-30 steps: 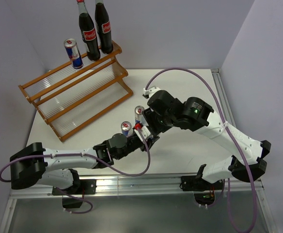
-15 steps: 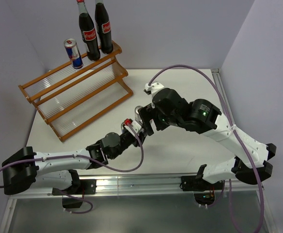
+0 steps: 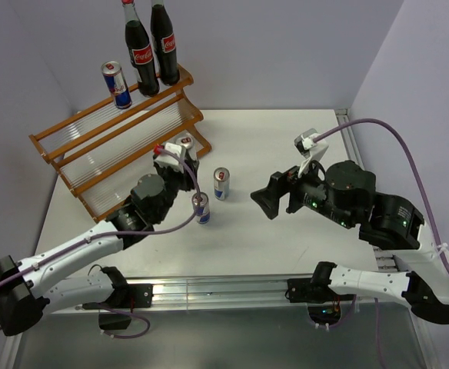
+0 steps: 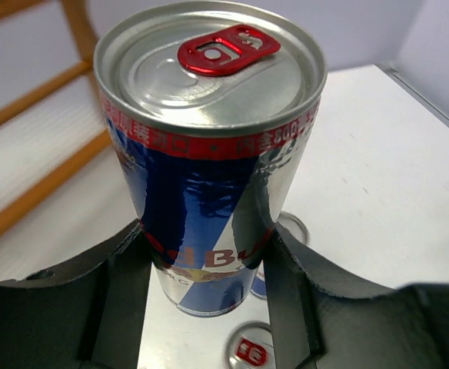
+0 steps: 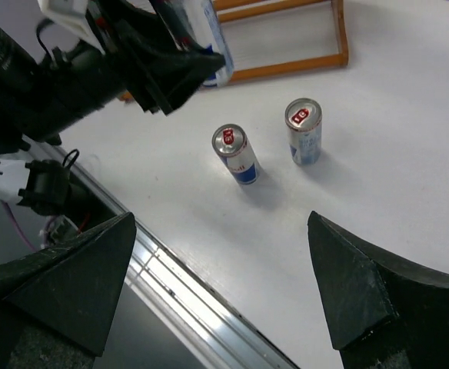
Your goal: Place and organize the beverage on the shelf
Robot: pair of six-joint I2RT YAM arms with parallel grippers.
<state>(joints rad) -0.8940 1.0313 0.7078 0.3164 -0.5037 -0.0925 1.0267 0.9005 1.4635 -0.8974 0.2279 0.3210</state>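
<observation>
The can in my left gripper needs to go up and to the left in the top view, onto the bare left part of the top level of the shelf [image 3: 91, 115] beside the blue-and-silver can, where there is free space.
The shelf [image 3: 94, 132] stands at the far left, with two cola bottles [image 3: 141, 54] and one blue-and-silver can [image 3: 117, 84] on its top tier. My left gripper [image 3: 180, 156] is shut on another can [image 4: 209, 154], held upright off the table by the shelf's right end [image 4: 44, 188]. Two more cans [image 3: 221, 183] [image 3: 201, 207] stand on the table, and they show in the right wrist view as one can [image 5: 236, 154] and its neighbour [image 5: 304, 131]. To the right of them my right gripper [image 3: 271, 197] hangs open and holds nothing.
The table's metal front edge [image 5: 186, 296] runs just below my right gripper [image 5: 224, 284]. Grey walls close in the back and right sides. The shelf's lower tiers [image 3: 132, 165] hold nothing.
My left arm has swung up and to the left, carrying its can from the table's middle to the shelf. My right gripper has opened wide and drawn back to the right.
</observation>
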